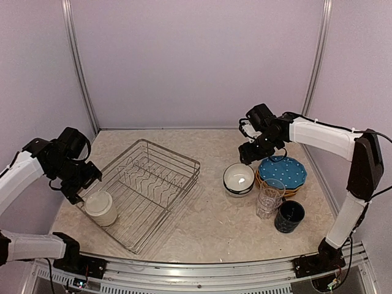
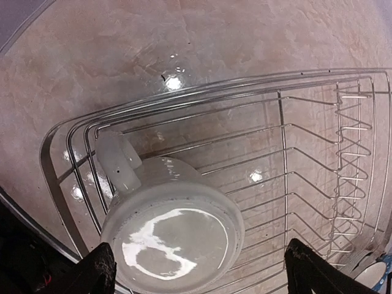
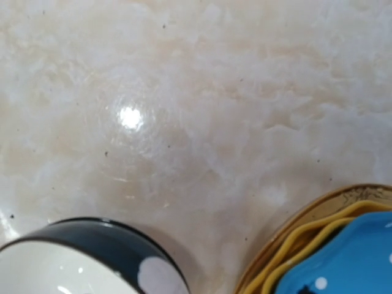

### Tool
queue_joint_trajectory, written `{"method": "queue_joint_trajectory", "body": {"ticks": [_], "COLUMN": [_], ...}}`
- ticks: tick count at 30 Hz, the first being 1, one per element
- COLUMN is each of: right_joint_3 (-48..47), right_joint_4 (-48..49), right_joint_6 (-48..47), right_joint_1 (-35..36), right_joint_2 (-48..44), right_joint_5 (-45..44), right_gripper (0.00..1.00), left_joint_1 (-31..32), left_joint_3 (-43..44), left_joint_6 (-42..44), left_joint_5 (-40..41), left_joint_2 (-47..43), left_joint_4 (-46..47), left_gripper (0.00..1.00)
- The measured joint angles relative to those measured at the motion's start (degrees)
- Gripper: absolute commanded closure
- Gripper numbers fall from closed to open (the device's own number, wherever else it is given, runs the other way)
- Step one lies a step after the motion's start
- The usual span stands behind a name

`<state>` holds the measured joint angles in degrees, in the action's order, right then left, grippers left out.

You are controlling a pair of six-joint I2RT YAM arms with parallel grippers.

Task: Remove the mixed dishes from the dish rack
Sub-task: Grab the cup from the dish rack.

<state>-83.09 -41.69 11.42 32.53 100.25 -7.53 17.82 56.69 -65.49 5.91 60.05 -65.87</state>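
Next I will shift my left gripper to the left in its wrist view, turn and lower it around the cream mug's handle (image 2: 118, 164), which lies below that way.
The silver wire dish rack (image 1: 160, 177) sits left of centre on the table. A cream mug (image 1: 101, 208) stands upside down in its near-left corner, the only dish in it. My left gripper (image 1: 87, 184) hangs open just above and behind the mug. In the left wrist view the mug (image 2: 174, 229) lies between my two black fingertips (image 2: 92, 272), apart from both, with rack wires (image 2: 294, 153) beyond. My right gripper (image 1: 248, 153) hovers over bare table behind the bowls (image 1: 239, 179). Its fingers do not show in the right wrist view.
Right of the rack stand stacked navy/white bowls, a stack of plates (image 1: 282, 171) with a blue dotted one on top, clear glasses (image 1: 269, 199) and a navy mug (image 1: 289, 215). The right wrist view shows the bowl rim (image 3: 92, 245) and the plate edges (image 3: 331, 257).
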Motion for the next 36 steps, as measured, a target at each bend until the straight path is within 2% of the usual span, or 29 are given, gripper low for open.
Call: {"method": "queue_joint_trajectory", "body": {"ticks": [3, 7, 12, 22, 29, 36], "right_joint_3": [0.76, 2.19, 4.11, 5.81, 5.88, 6.25], "right_joint_4": [0.63, 1.42, 2.43, 3.54, 3.93, 4.13], "right_joint_6": [0.02, 0.02, 0.2, 0.46, 0.55, 0.96], "right_joint_1": [0.13, 0.61, 1.29, 1.6, 2.14, 2.43], "right_joint_2": [-1.29, -2.91, -5.29, -7.45, -7.48, -7.5], "right_joint_5": [-0.26, -0.55, -0.81, -1.16, -1.4, -1.55], "right_gripper": [0.3, 0.29, 0.29, 0.28, 0.28, 0.28], "left_joint_1": [-2.43, -7.69, -13.81, -14.51, -14.53, -14.75], "left_joint_3": [-1.68, -1.95, -2.64, -2.78, -3.69, -5.14], "left_joint_6": [-4.92, -8.57, -10.27, -15.74, -18.58, -19.54], "left_joint_5": [0.33, 0.2, -2.12, -3.96, -3.8, -3.34], "left_joint_2": [-3.3, -5.16, -3.43, 3.08, 4.94, 6.84], "left_joint_4": [0.28, 1.09, 2.73, 1.64, 0.68, 1.27], "left_gripper": [0.24, 0.28, 0.35, 0.45, 0.48, 0.59]}}
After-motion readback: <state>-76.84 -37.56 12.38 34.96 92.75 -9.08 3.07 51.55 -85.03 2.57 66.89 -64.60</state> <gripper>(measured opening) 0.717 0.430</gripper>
